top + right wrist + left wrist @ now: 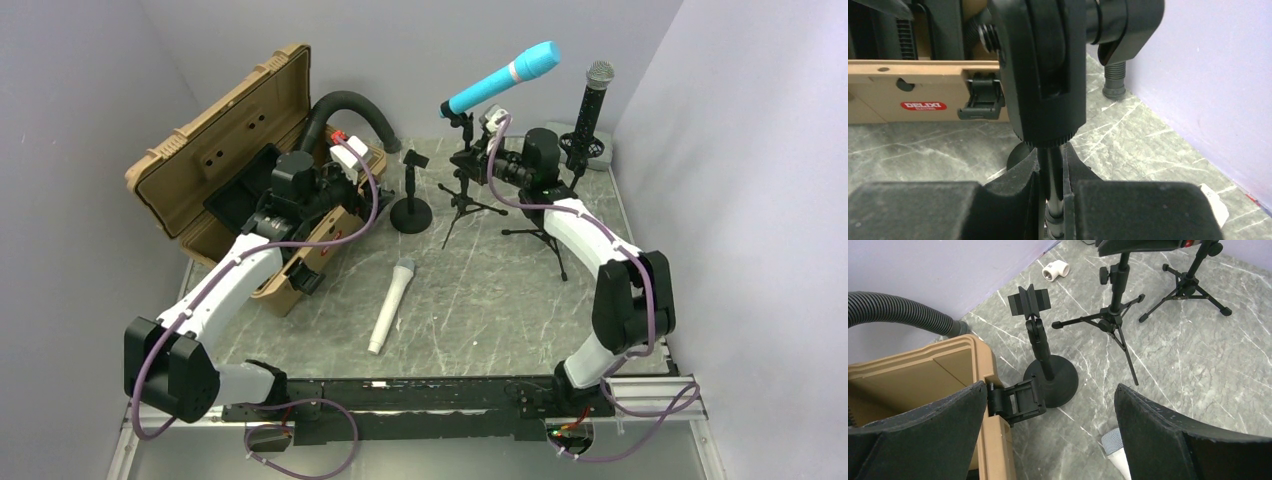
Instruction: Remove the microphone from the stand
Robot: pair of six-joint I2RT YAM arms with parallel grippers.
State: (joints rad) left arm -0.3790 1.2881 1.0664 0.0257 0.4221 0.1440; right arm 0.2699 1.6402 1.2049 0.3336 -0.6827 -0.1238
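My right gripper draws the tripod point(1115, 315) stand back toward my base next, onto the bare table beside the white microphone, since the legs have open space there.
The blue microphone point(500, 78) sits tilted in the clip of a black tripod stand point(462, 195) at the back middle. My right gripper point(478, 160) is shut on that stand's thin pole point(1053, 180), just below the clip head point(1043, 70); the microphone itself is out of the right wrist view. My left gripper point(345, 165) is open and empty, over the edge of the tan case, well left of the stand. The left wrist view shows the same tripod point(1115, 315) beyond its wide-open fingers point(1158, 430).
A white microphone point(390, 305) lies on the table. An empty round-base stand point(411, 200) stands beside the open tan case point(230, 150). A black microphone point(590, 105) sits on a second tripod point(540, 235) at the right. A black hose point(345, 105) curves behind the case.
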